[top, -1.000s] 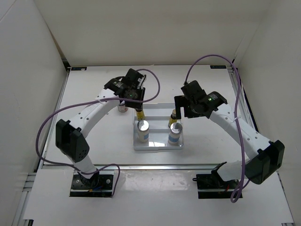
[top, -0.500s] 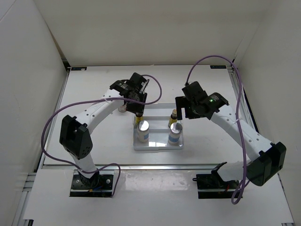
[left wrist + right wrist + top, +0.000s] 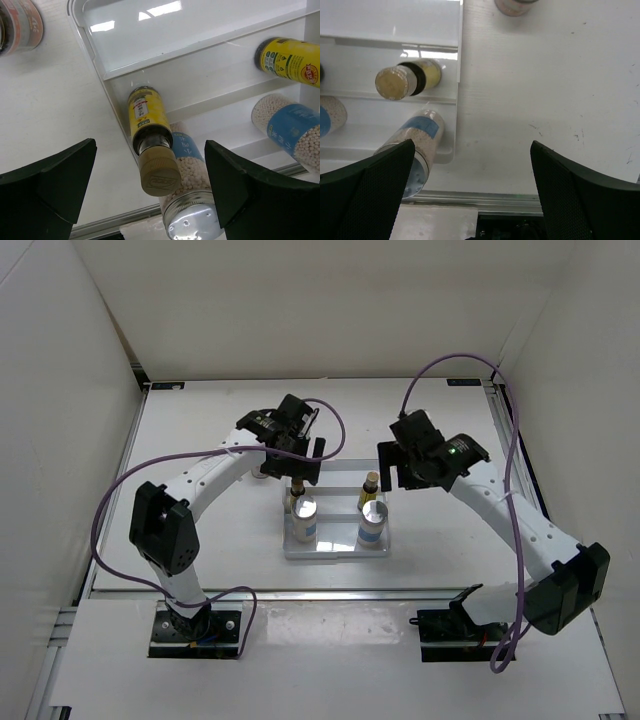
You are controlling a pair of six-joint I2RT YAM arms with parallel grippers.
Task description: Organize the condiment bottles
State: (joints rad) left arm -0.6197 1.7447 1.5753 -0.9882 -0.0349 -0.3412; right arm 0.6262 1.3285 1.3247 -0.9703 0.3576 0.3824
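Observation:
My right gripper moves outward and down around the sides of the second squat jar (image 3: 514, 6) next, because it stands outside the tray, outward of the open fingers.
A shallow white tray (image 3: 336, 552) holds two white cylinders with silver caps (image 3: 304, 520) (image 3: 372, 525) in its near row. Behind them, in the middle row, stand two small yellow-labelled bottles (image 3: 295, 492) (image 3: 369, 490). My left gripper (image 3: 300, 468) hangs open just above the left bottle. In the left wrist view that bottle (image 3: 148, 120) stands free between the spread fingers of the left gripper (image 3: 150, 147), touching neither. My right gripper (image 3: 400, 468) is open at the tray's right end; the right wrist view shows this gripper (image 3: 472, 145) over bare table.
One squat jar (image 3: 262, 473) stands left of the tray, partly behind the left arm, and appears in the left wrist view as a jar (image 3: 20, 25). Another jar (image 3: 515, 5) stands to the right of the tray, near its back corner. White walls enclose the table on three sides.
The left gripper, shut on the left yellow bottle a second ago, lowered it into the tray's middle row and opened wide, letting it go. The right arm barely moved.

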